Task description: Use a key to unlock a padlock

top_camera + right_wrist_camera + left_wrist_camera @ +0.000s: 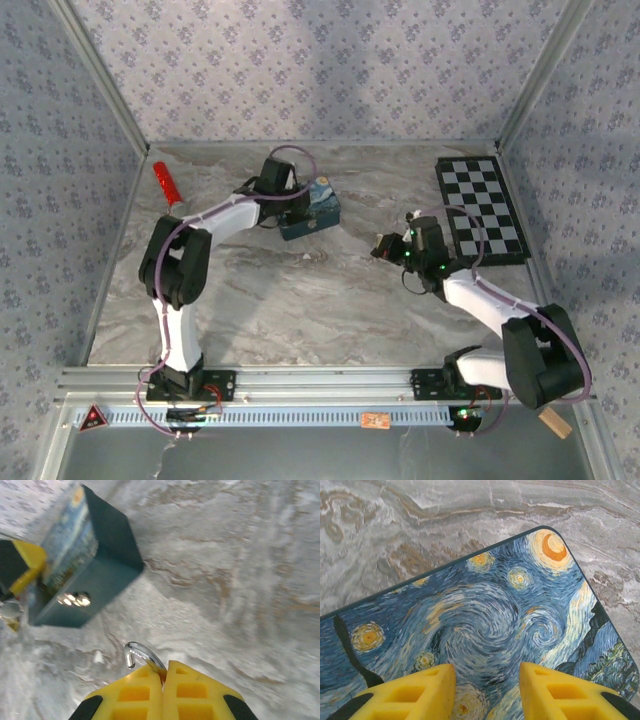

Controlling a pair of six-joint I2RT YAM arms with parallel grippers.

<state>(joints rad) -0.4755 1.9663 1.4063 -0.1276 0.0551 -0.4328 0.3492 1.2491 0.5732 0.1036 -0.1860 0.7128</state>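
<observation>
The clear bare marble lies below my right gripper and toward my base, so next I need to pull the gripper back and lower it to release the padlock (383, 247).
My right gripper (164, 669) is shut on the padlock, whose silver shackle (142, 655) curls out above the pinched yellow fingertips with its free end hanging loose. The lock's body is hidden between the fingers. In the top view the padlock (383, 247) shows as a tiny black block at the tip of the right gripper (392, 250), mid-table. My left gripper (487, 672) stands open just above the painted lid of the blue tin (485, 625), nothing between its fingers. From above, the left gripper (298, 212) sits over the tin (312, 214). I cannot make out a key.
A red stick (166, 183) lies at the back left by the wall. A checkerboard (481, 208) lies at the back right. A tan wooden block (553, 421) rests off the table by the right arm's base. Bare marble separates the tin from the right gripper.
</observation>
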